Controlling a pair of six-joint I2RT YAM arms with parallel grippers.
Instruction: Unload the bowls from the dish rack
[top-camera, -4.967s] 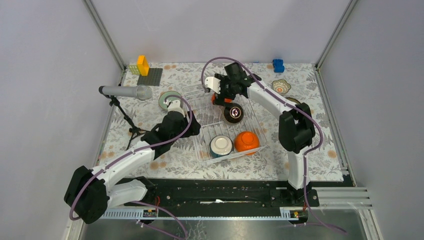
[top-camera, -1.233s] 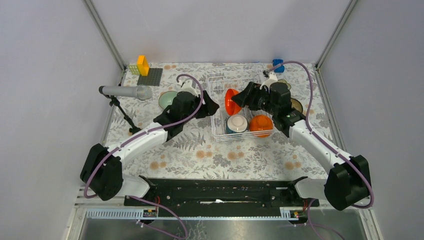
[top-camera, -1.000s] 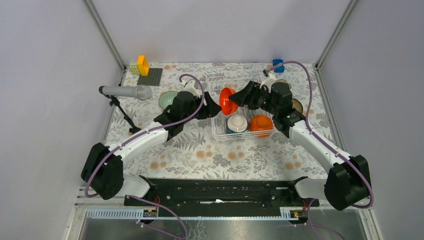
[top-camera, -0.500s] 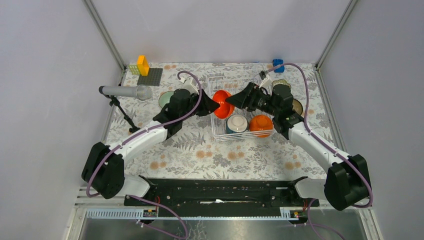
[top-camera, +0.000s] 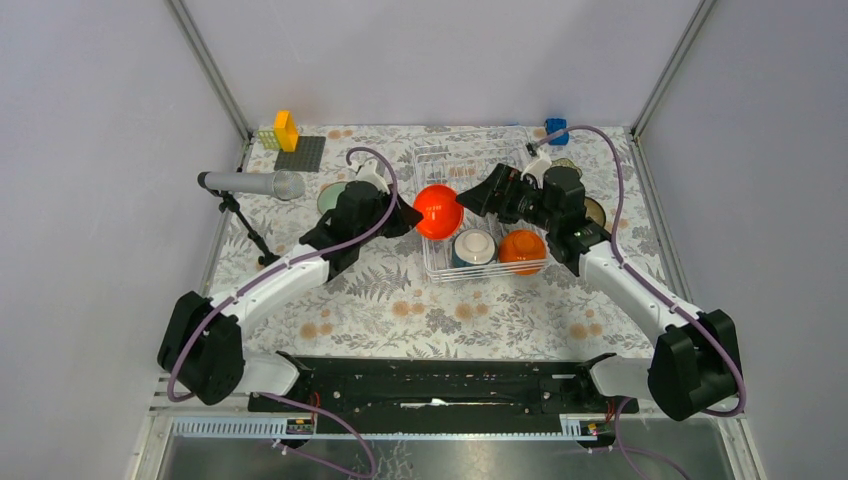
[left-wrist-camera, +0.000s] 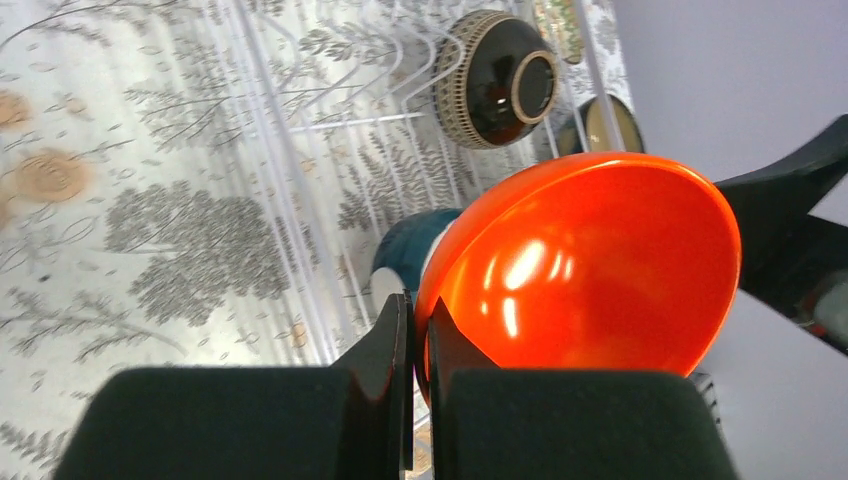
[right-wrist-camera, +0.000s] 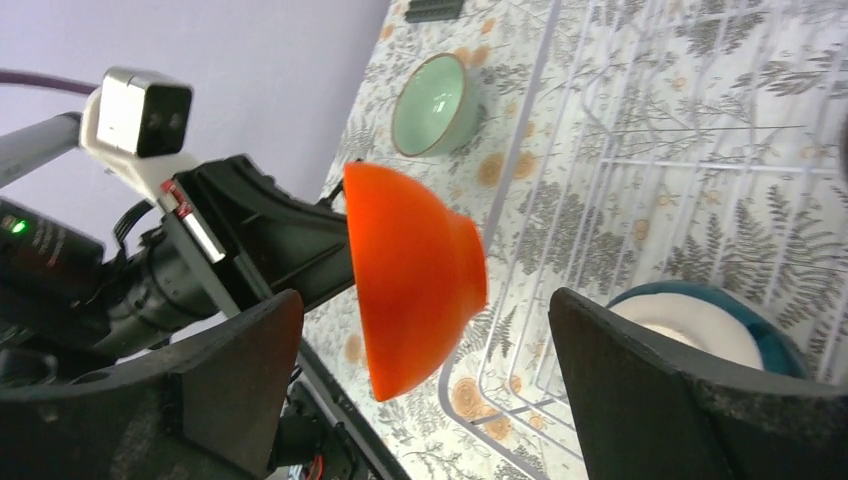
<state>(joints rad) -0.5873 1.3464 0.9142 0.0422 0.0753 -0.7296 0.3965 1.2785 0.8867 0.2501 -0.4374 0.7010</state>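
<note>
Part of the tabletop (left-wrist-camera: 175, 230) beside the rack is empty, so I will next move my left gripper to the left in the top view and down, and let go of the orange bowl there.
My left gripper (left-wrist-camera: 420, 320) is shut on the rim of an orange bowl (left-wrist-camera: 590, 270), pinching it between both fingers. In the top view this orange bowl (top-camera: 438, 210) hangs over the left edge of the white wire dish rack (top-camera: 445, 163), with the left gripper (top-camera: 412, 213) beside it. My right gripper (right-wrist-camera: 425, 300) stands wide open around the same orange bowl (right-wrist-camera: 415, 270) without touching it. An upside-down teal bowl with a cream base (top-camera: 474, 246) and a second orange bowl (top-camera: 522, 248) sit in the rack's near end. A dark brown bowl (left-wrist-camera: 497, 78) lies among the rack wires.
A mint green bowl (top-camera: 333, 197) sits on the table left of the rack, partly behind my left arm. A microphone on a stand (top-camera: 250, 184) is further left. A yellow block (top-camera: 286, 130) and grey baseplate (top-camera: 300, 153) are back left; a blue block (top-camera: 556, 130) is back right.
The left gripper closed on the orange bowl's rim and the right gripper opened and let it go. The bowl moved slightly left and turned its hollow upward.
</note>
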